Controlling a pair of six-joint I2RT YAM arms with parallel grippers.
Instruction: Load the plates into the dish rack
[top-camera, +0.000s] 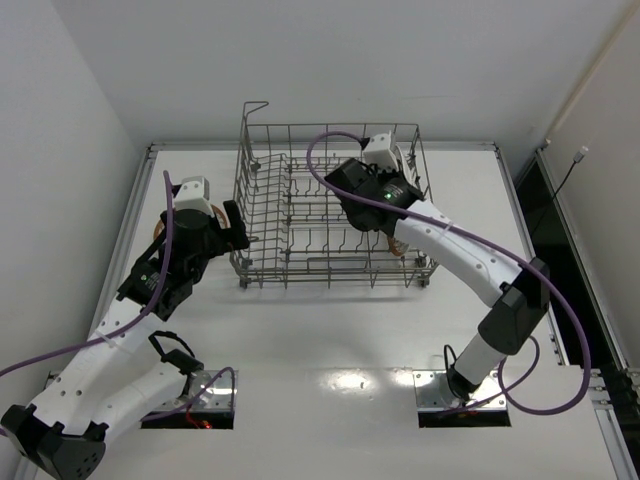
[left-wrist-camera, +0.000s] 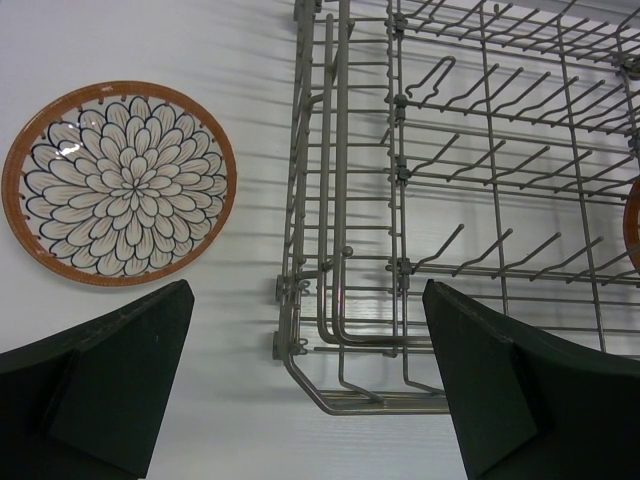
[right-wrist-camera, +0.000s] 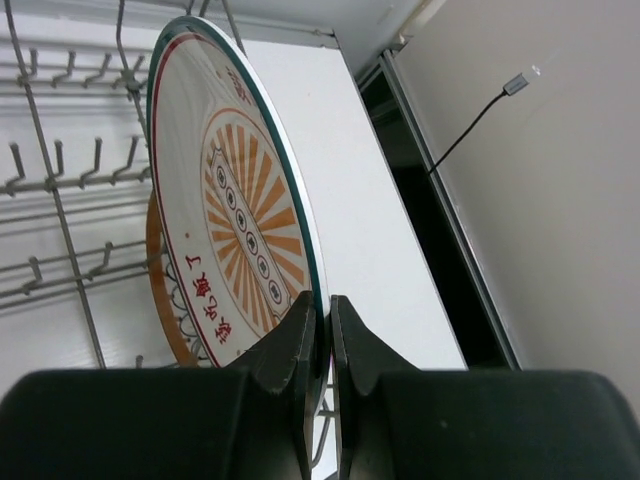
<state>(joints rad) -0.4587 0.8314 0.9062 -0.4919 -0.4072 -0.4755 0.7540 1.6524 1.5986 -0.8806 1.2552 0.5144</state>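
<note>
The right gripper shifts toward the dish rack's empty wires next and comes down beside the standing orange-rimmed plate. The sunburst plate (right-wrist-camera: 240, 200) hangs above the wires, overlapping the standing plate.
The dish rack (top-camera: 300, 200) is a grey wire basket at the back centre, and it also shows in the left wrist view (left-wrist-camera: 450, 200). My left gripper (left-wrist-camera: 305, 390) is open and empty, hovering over the table by the rack's left wall (top-camera: 232, 232). A flower-pattern plate with an orange rim (left-wrist-camera: 120, 183) lies flat on the table left of the rack. My right gripper (right-wrist-camera: 327, 320) is shut on the rim of the sunburst plate (right-wrist-camera: 240, 200), holding it upright over the rack's right end (top-camera: 372, 190). Another orange-rimmed plate (right-wrist-camera: 160, 290) stands in the rack behind it.
The rack's upright tines (right-wrist-camera: 60, 160) run in rows to the left of the held plate. The table's right edge and a dark gap (right-wrist-camera: 420, 190) lie beyond the rack. A wall with a cable (right-wrist-camera: 480, 120) is on the right.
</note>
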